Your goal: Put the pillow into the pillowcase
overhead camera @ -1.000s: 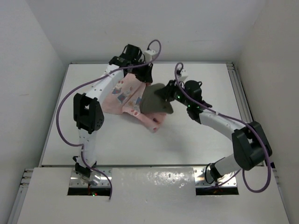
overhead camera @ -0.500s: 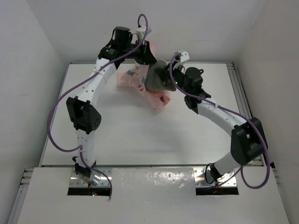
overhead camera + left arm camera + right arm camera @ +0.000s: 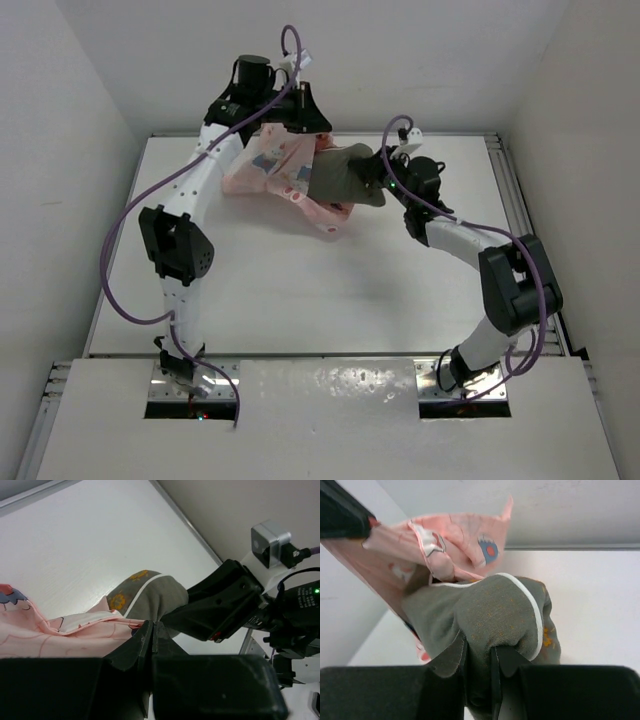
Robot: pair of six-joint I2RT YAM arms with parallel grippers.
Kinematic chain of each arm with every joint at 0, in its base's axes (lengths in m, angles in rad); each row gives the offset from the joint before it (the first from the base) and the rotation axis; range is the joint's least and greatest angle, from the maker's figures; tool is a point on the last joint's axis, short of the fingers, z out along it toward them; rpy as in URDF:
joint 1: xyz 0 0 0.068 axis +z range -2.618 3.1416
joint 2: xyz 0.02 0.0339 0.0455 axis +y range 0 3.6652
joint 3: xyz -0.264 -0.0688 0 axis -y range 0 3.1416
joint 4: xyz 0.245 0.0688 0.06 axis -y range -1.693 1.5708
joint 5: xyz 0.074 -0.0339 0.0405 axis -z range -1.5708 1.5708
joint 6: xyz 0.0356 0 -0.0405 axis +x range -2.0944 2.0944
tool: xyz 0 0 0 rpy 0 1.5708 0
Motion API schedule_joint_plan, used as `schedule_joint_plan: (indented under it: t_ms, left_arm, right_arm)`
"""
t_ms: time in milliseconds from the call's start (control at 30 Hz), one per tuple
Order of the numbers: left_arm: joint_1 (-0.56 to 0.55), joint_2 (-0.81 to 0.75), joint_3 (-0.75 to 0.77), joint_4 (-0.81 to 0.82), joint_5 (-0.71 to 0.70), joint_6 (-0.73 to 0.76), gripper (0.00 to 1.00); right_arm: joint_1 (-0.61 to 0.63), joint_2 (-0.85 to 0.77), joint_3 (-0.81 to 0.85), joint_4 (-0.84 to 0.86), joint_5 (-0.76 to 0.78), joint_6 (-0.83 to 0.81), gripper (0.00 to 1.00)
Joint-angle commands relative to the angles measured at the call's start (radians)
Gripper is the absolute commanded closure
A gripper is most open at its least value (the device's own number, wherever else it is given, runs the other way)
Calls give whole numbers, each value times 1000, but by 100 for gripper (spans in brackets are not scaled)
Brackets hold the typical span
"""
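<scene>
The pillow's other end is already inside the pillowcase (image 3: 268, 168), so I will lower my right gripper toward the tabletop below and let go of the bunched outer end there.
The pillowcase (image 3: 268, 168) is pink printed cloth hanging at the back of the table. My left gripper (image 3: 303, 112) is shut on its upper edge and holds it raised; in the left wrist view the jaws (image 3: 151, 625) are pressed together with the pink cloth (image 3: 45, 635) at their tips. The grey pillow (image 3: 338, 175) with pale trim sticks out of the pillowcase's right side. My right gripper (image 3: 374, 176) is shut on the pillow's bunched end, seen in the right wrist view (image 3: 479, 652). There the pillow (image 3: 495, 607) runs under the pink cloth (image 3: 450, 535).
The white table (image 3: 300, 290) has raised metal rails on its edges (image 3: 505, 200). White walls stand close at the back and both sides. The two grippers are close together near the back wall; the left gripper shows in the right wrist view (image 3: 340, 510).
Both grippers have moved toward the back wall, the left one also lifting, carrying the pillowcase and pillow with them. The pillowcase now hangs raised, and the pillow lies more level, pointing left.
</scene>
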Motion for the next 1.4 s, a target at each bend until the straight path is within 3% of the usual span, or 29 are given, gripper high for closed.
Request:
schedule_joint_plan:
  t_ms: [0, 100, 133, 200, 233, 367, 467, 600, 733, 867, 1000, 1133, 1367]
  left_arm:
    - [-30, -79, 8, 26, 0, 32, 100]
    - [-54, -87, -65, -37, -84, 144, 96]
    - [-58, -87, -90, -46, -101, 183, 75]
    - [-64, -88, -176, -54, -155, 312, 52]
    - [-59, -87, -200, -49, -205, 354, 34]
    - [4, -79, -253, -17, -311, 423, 1]
    - [77, -90, -254, 26, -339, 447, 0]
    - [157, -85, -378, 125, -500, 547, 0]
    - [171, -19, -562, 185, -600, 671, 0]
    - [180, 45, -624, 230, -676, 725, 1]
    - [174, 56, -683, 224, -631, 768, 12]
    - [87, -37, -858, 181, -563, 1013, 14]
    - [-19, -172, -1004, -199, -321, 1276, 17]
  right_arm:
    - [1, 25, -7, 265, -115, 189, 100]
    - [10, 37, -3, 252, -98, 207, 100]
    - [10, 43, 10, 229, -90, 216, 100]
    - [-4, 75, 27, 122, -86, 251, 100]
    - [-5, 86, 39, 80, -76, 269, 100]
    - [-34, 144, 13, -47, -49, 410, 100]
    - [-31, 196, -3, -66, -29, 449, 100]
    - [-31, 270, 34, -109, -33, 475, 100]
    - [-31, 318, 30, -123, -41, 506, 100]
    - [-31, 327, 24, -164, -38, 497, 100]
    - [-34, 339, 43, -225, -33, 467, 100]
    - [-51, 371, 106, -264, -46, 443, 100]
    - [-80, 460, 344, -385, -58, 336, 100]
